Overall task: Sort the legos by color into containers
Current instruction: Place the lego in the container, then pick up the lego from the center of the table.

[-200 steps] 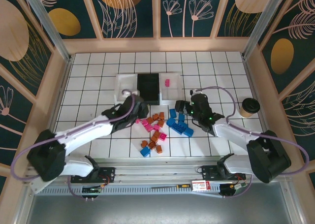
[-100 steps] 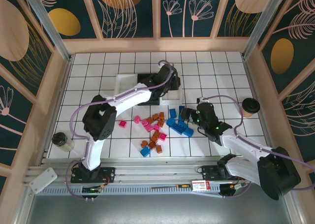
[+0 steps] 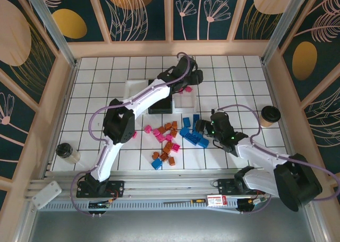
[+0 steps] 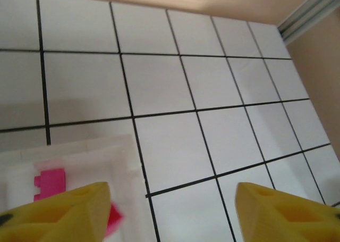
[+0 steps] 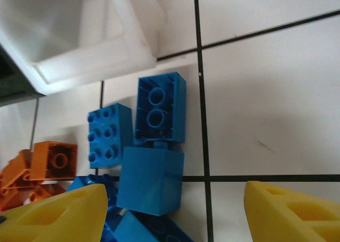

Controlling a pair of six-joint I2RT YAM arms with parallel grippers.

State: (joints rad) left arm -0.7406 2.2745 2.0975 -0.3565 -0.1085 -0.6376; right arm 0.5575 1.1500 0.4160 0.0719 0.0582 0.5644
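The smooth blue lego is below my right gripper's open fingers on the side toward the orange legos, so next I will lower the gripper and shift it slightly that way, onto that lego.
My left gripper [image 3: 191,80] hangs over the far end of the right white tray [image 3: 187,101]. Its jaws are open with nothing between them [image 4: 172,215]. A pink lego [image 4: 50,177] lies in that tray [image 4: 114,151], and a blurred pink one [image 4: 112,218] shows beside the left finger. The pile of legos [image 3: 167,140] lies mid-table: orange, pink and blue. My right gripper [image 3: 204,128] stands open above the blue legos [image 5: 150,181], nothing held [image 5: 175,215]. A black tray [image 3: 159,96] and the left white tray [image 3: 135,90] stand beside the right one.
One pink lego [image 3: 133,134] lies apart, left of the pile. A dark cup [image 3: 270,115] stands at the right and another cup [image 3: 65,150] at the left edge. Wooden walls ring the tiled table [image 3: 234,77]. An orange lego [image 5: 53,159] sits left of the blue ones.
My left arm swung from the pile up to the right white tray and its jaws opened; a pink lego now lies in that tray. The right gripper barely moved.
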